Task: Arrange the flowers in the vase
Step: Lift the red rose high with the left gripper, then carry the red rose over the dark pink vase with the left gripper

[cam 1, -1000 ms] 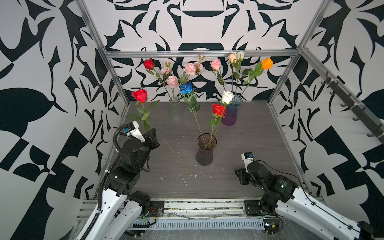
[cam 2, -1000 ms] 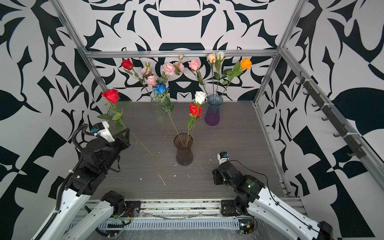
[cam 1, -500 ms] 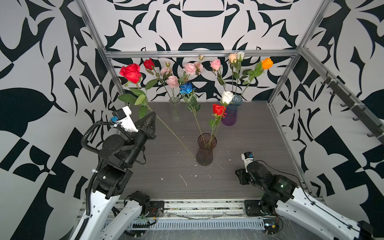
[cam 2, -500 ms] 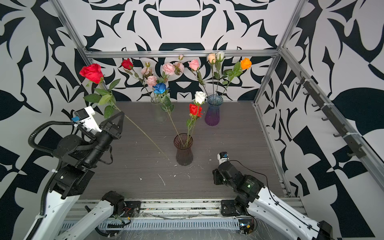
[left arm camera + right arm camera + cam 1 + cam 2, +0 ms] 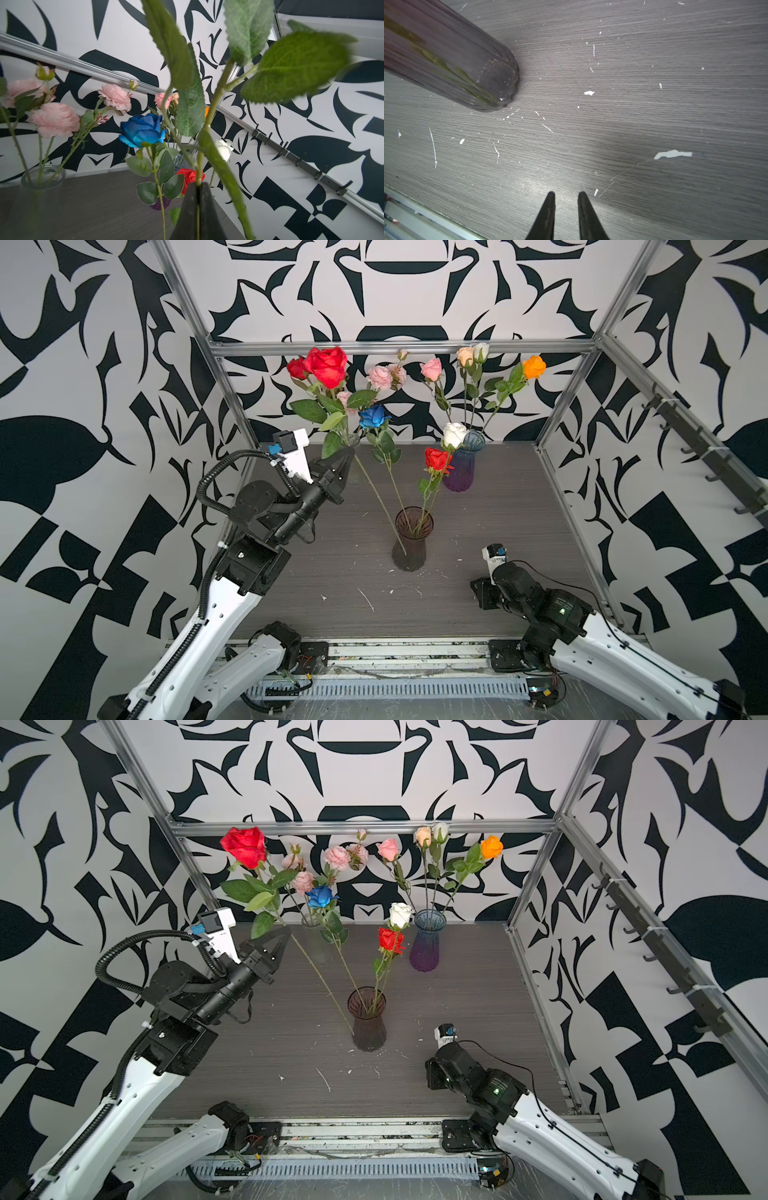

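Note:
The green stem in my left gripper swings toward the dark glass vase's opening (image 5: pixel 366 1000) next, then comes down and goes free there, because its lower end still hangs outside.
My left gripper (image 5: pixel 349 454) (image 5: pixel 284 934) is raised left of centre and shut on the green stem of a large red rose (image 5: pixel 326 364) (image 5: pixel 245 844). In the left wrist view the stem (image 5: pixel 209 116) passes between the closed fingers (image 5: pixel 190 207). The rose tilts up and back. Its lower end overlaps the left side of the dark glass vase (image 5: pixel 411 547) (image 5: pixel 368 1027) at mid-table; whether it is inside I cannot tell. A blue rose (image 5: pixel 374 416) and a smaller red rose (image 5: pixel 436 458) stand in that vase. My right gripper (image 5: pixel 565 194) hovers low over the table, slightly open and empty, near the vase's base (image 5: pixel 467 72).
A blue-purple vase (image 5: pixel 459 472) at the back right holds peach, pink and orange flowers. A clear glass vase (image 5: pixel 43 176) at the back left holds pink ruffled blooms. Metal frame posts (image 5: pixel 569 406) edge the table. A hook rail (image 5: pixel 706 448) runs along the right wall.
My left arm has risen and swung right with the red rose, bringing the stem's lower end from the table's left side to the middle vase. The right arm has stayed still.

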Robot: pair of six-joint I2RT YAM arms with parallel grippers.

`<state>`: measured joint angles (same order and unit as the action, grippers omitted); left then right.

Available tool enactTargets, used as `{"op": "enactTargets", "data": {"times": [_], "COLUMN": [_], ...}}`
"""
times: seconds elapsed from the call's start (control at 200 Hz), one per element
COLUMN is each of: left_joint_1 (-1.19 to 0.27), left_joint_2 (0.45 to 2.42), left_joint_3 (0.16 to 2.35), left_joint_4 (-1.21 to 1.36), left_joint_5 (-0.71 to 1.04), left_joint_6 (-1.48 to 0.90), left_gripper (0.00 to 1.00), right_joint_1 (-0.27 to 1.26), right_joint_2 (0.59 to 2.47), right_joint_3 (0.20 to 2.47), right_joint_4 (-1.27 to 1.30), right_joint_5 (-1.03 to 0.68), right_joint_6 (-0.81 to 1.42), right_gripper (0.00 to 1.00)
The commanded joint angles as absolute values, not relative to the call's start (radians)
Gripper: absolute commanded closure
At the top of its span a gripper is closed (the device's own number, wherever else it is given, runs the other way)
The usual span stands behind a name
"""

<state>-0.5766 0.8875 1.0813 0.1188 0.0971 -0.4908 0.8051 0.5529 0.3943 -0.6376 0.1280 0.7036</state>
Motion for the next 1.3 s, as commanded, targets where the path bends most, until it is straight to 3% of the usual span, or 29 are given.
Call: {"op": "enactTargets", "data": {"times": [0.0, 0.48, 1.04, 1.295], "left_joint_1": [-0.643, -0.697, -0.739, -0.836], "left_joint_2": [0.918, 1.062, 1.049, 1.085], "left_joint_3": [1.127, 1.208, 1.106, 1.109], "left_joint_4": [0.210, 0.236, 0.201, 0.123], "left_joint_5": [0.059, 0.010, -0.006, -0.029], "left_joint_6": [-0.356, -0.281, -0.302, -0.264], "left_gripper": [1.00, 1.00, 1.00, 1.00], "right_joint_1": [0.810, 0.809, 0.809, 0.809], "right_joint_2": [0.556, 0.548, 0.561, 0.563], "right_joint_3": [0.417, 0.417, 0.419, 0.420], "right_joint_4": [-0.624, -0.632, -0.626, -0.626], "right_joint_5": [0.153, 0.155, 0.150, 0.150], "right_joint_6": [0.706, 0.710, 0.709, 0.709], "right_gripper": [0.76, 0.76, 0.76, 0.76]}}
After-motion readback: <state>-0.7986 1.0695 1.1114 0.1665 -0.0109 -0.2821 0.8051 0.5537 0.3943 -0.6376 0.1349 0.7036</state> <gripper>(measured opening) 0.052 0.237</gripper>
